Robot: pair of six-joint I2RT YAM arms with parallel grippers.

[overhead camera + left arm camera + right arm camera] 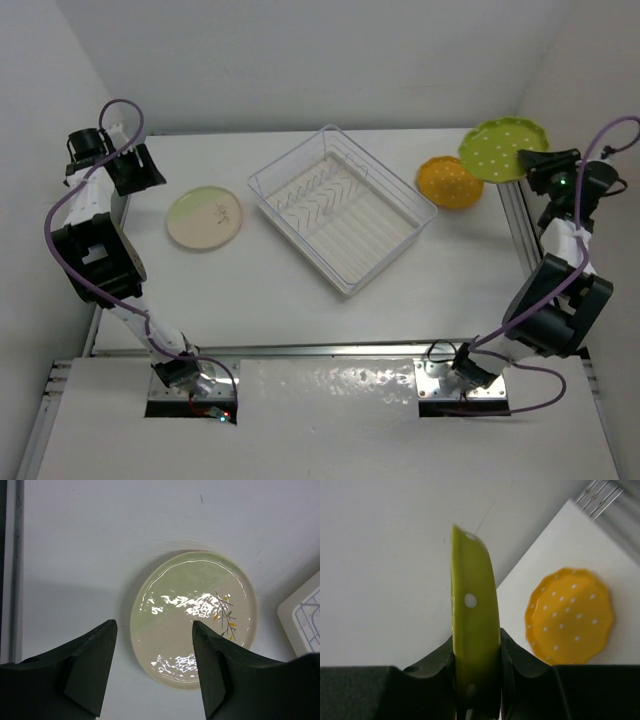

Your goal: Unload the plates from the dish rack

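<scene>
I will lower my right gripper toward the left in the top view next and release the olive-green plate (472, 625) onto the orange-yellow dotted plate (571, 620), which lies bare on the table.
The white wire dish rack (342, 205) stands mid-table with no plates in it; its corner shows in the left wrist view (305, 617). The pale green-and-cream plate (205, 217) lies flat on the table left of the rack. My left gripper (155, 645) is open above it (192, 617), empty. My right gripper (476, 650) is shut on the rim of the olive-green dotted plate (472, 625), held up at the far right (503, 148). The orange-yellow dotted plate (450, 182) lies on the table beside it (567, 615). The cream-and-pink plate is out of view.
White walls close in the table at the back and both sides. A metal rail (515, 215) runs along the table's right edge, another along the left edge (12, 570).
</scene>
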